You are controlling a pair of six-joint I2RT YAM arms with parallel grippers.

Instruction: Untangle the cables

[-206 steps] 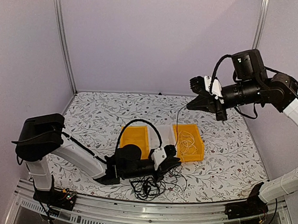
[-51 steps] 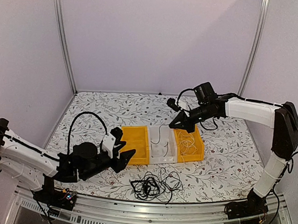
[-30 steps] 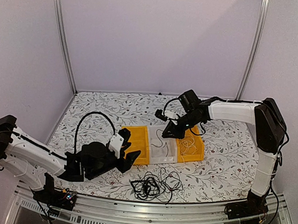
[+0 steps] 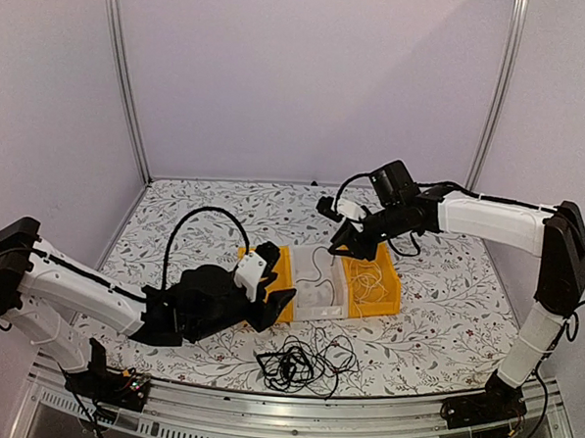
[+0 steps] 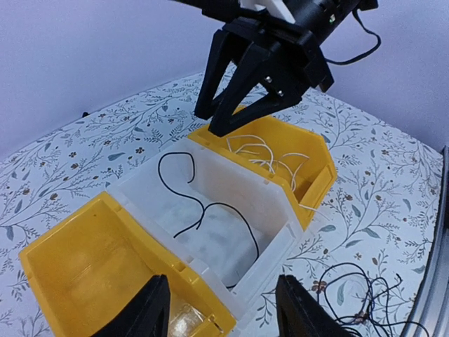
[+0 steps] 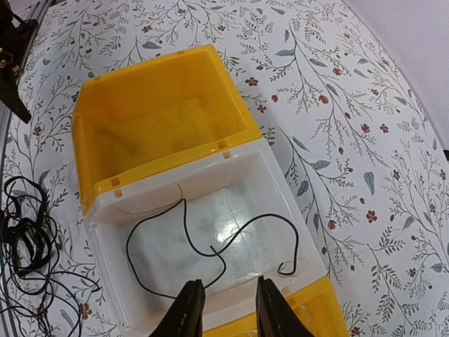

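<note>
I should move my left gripper to the right in the top view, toward the bar, and down to the black tangle's loose loops [image 4: 334, 358] [image 5: 368, 298], because they spread out beside the dense coil of the tangle.
A tangle of black cables [image 4: 300, 362] lies on the table near the front edge, also seen at the lower right of the left wrist view [image 5: 365, 302] and at the left of the right wrist view [image 6: 28, 232]. One black cable [image 6: 182, 232] lies loose in the white bin [image 4: 325, 307]. A cream-white cable [image 5: 270, 151] sits coiled in the right yellow bin [image 4: 395, 288]. My right gripper [image 4: 348, 244] hovers over the white bin, open and empty [image 6: 230, 312]. My left gripper [image 4: 274, 298] is open at the front of the left yellow bin [image 5: 77, 246], holding nothing.
The three bins stand side by side mid-table, yellow, white, yellow. A metal rail [image 4: 262, 423] runs along the front edge just beyond the tangle. Purple walls close off the back and sides.
The right gripper has come down, opened and left the black cable in the white bin. The left gripper has moved left, away from the tangle.
</note>
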